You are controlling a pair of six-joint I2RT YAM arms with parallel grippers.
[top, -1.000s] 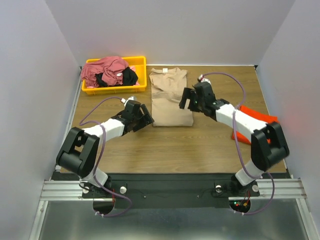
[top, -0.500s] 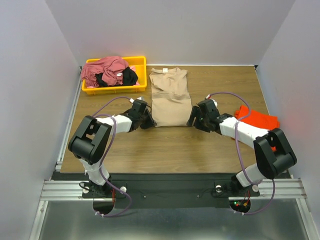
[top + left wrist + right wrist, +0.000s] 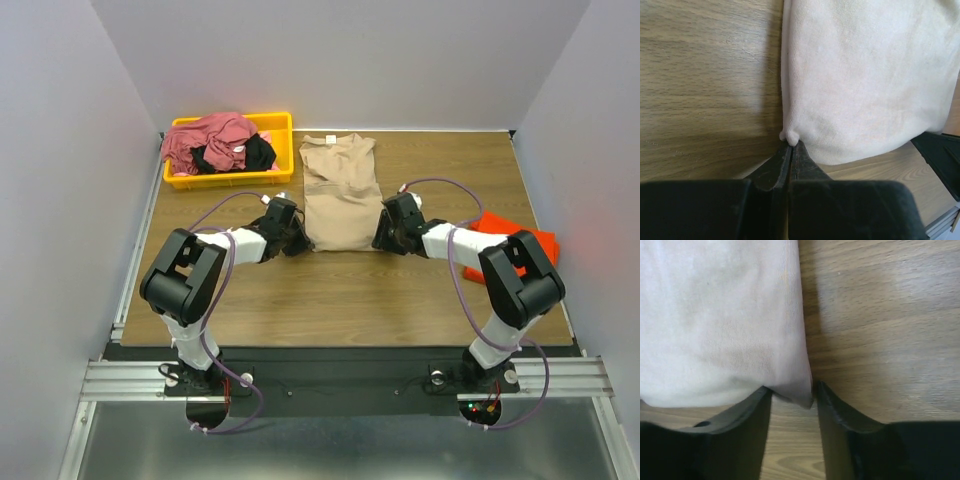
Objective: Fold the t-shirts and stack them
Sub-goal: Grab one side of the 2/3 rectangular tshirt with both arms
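Note:
Next, my left gripper rises, carries the t-shirt's corner outward and down onto the t-shirt's collar end by the bin, and releases it, because the tan t-shirt still stretches long.
The tan t-shirt (image 3: 340, 195) lies folded into a narrow strip at the middle of the table, collar away from me. My left gripper (image 3: 297, 243) is at its near left corner, and in the left wrist view the gripper (image 3: 791, 144) is shut on a small pinch of that tan cloth (image 3: 865, 75). My right gripper (image 3: 381, 240) is at the near right corner. In the right wrist view it (image 3: 792, 392) stands open, its jaws apart on either side of the tan corner (image 3: 715, 315). An orange-red t-shirt (image 3: 515, 240) lies at the right, partly behind the right arm.
A yellow bin (image 3: 180, 182) at the back left holds a dusty rose-red t-shirt (image 3: 210, 135) and a black one (image 3: 255, 152). Grey walls close in the table on three sides. Bare wood lies between the tan shirt and the arms' bases.
Both grippers have dropped to the tan shirt's near corners. The left has shut on its corner. The right jaws have narrowed around theirs.

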